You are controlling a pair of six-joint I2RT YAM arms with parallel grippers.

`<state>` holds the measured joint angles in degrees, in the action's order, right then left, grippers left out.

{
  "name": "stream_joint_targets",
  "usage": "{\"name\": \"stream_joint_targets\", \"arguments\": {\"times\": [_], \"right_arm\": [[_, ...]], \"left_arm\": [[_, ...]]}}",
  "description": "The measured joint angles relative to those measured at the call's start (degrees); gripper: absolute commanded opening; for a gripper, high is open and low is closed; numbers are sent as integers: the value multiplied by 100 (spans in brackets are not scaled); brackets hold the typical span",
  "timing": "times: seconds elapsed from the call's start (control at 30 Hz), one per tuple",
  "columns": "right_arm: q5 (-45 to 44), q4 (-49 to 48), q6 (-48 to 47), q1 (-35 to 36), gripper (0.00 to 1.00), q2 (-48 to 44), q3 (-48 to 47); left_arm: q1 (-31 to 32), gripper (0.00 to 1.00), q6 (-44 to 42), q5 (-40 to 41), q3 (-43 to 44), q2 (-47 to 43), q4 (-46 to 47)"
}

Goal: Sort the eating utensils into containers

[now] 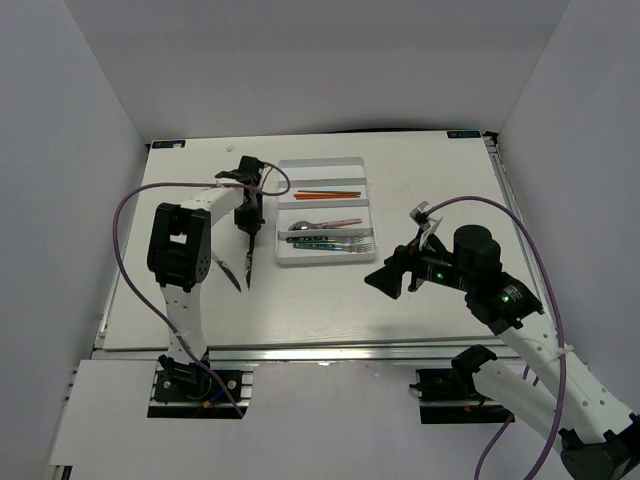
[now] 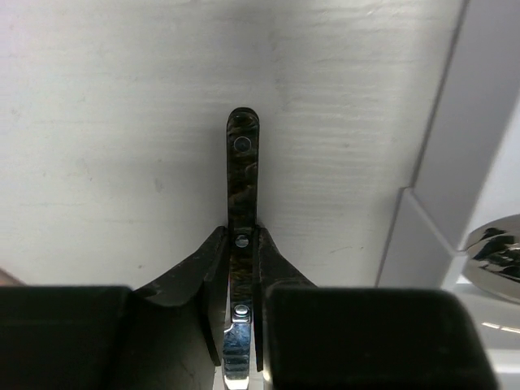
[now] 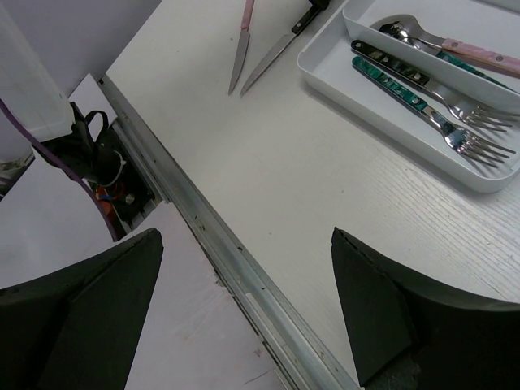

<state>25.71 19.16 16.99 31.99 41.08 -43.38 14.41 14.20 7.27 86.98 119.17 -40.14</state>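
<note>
I will raise and turn my left gripper and carry the dark-handled knife outward to the tray's far section (image 1: 320, 172). That section is empty, so my left gripper will lower the knife and release it there.
My left gripper (image 2: 241, 244) (image 1: 247, 222) is shut on the handle of a dark-handled knife (image 2: 242, 175), just left of the white tray (image 1: 285, 212). Its pads press both sides of the handle. The knife's blade (image 1: 247, 268) (image 3: 275, 55) points toward the near edge, low over the table. A second knife with a pink handle (image 3: 240, 47) (image 1: 228, 273) lies beside it on the table. The tray's compartments hold orange-red chopsticks (image 1: 328, 193), a pink-handled spoon (image 1: 325, 224) (image 3: 463, 49), a black-handled fork and a green-handled fork (image 1: 335, 243) (image 3: 422, 97). My right gripper (image 3: 246, 231) (image 1: 395, 275) hangs open and holds nothing, right of the tray.
The tray's left wall (image 2: 422, 236) rises close on the right of my left gripper. A metal rail (image 3: 236, 260) runs along the table's near edge under the right gripper. White walls enclose the table on three sides.
</note>
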Motion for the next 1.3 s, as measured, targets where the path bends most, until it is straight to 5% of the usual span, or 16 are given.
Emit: {"name": "stream_joint_targets", "arguments": {"times": [0.2, 0.33, 0.53, 0.8, 1.07, 1.3], "right_arm": [[-116, 0, 63, 0, 88, -59, 7], [-323, -13, 79, 0, 89, -175, 9], [-776, -101, 162, 0, 89, -302, 11], [-1235, -173, 328, 0, 89, -428, 17], [-1386, -264, 380, 0, 89, -551, 107], [-1401, -262, 319, 0, 89, -549, 107]], "left_arm": [[-7, 0, 81, 282, 592, 33, -726], [-17, 0, 328, 284, 1727, 46, -949], [-37, 0, 1652, 341, 3471, 227, -553], [166, 0, 5451, 1143, 638, -378, 2826], [931, 0, 7206, 2420, 682, 667, 4653], [1078, 0, 7825, 2872, 925, 1397, 5427]]}}
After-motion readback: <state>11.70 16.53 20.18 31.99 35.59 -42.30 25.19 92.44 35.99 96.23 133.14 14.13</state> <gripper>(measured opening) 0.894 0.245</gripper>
